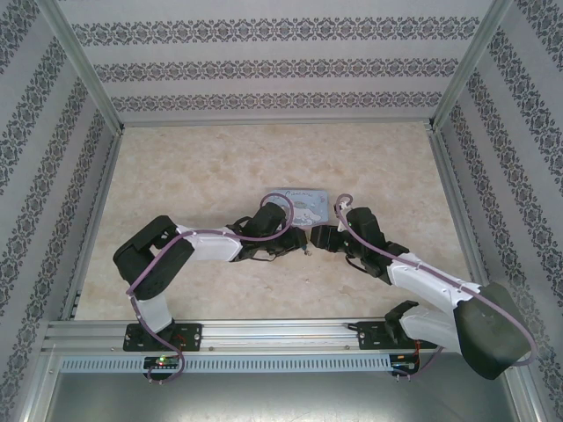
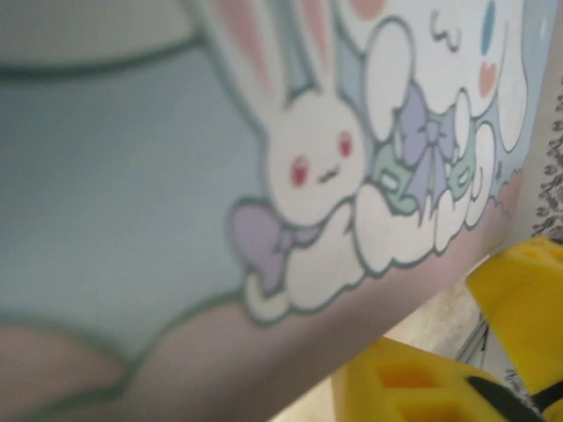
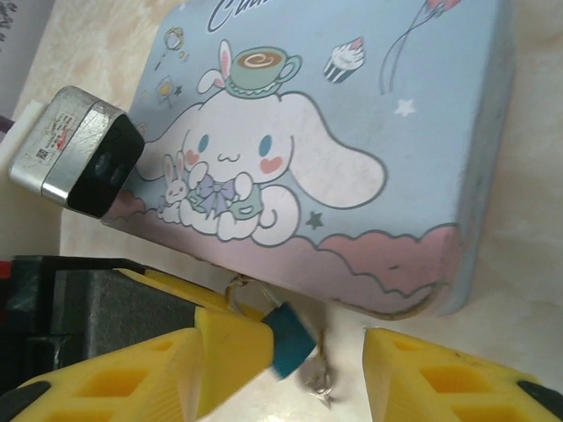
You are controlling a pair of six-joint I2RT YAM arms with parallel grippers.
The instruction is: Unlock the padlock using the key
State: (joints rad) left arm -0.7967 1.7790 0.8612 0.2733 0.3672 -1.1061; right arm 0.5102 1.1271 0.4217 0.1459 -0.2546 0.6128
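Note:
Next, my right gripper lowers toward the front of the tin, around the teal lock's body (image 3: 288, 339).
The tiny teal padlock (image 3: 288, 338) hangs by its thin shackle from the front of the cartoon tin (image 3: 352, 114), just off the tabletop. A small silver key (image 3: 317, 376), blurred, dangles right beside it; whether it sits in the lock I cannot tell. My right gripper (image 3: 317, 352) is open, with lock and key between its yellow fingers (image 3: 230, 352) and the lock against my left gripper's finger. My left gripper (image 1: 303, 244) reaches in from the left. One of its yellow fingers (image 3: 167, 280) lies along the tin's front toward the shackle, its tips hidden.
The pastel tin (image 1: 299, 204) lies flat mid-table, and both wrists meet at its near edge. The tin's lid (image 2: 176, 193) is right up against the left wrist camera, with two yellow finger blocks (image 2: 405, 387) at lower right. The left arm's camera housing (image 3: 88, 163) overhangs the tin's left corner.

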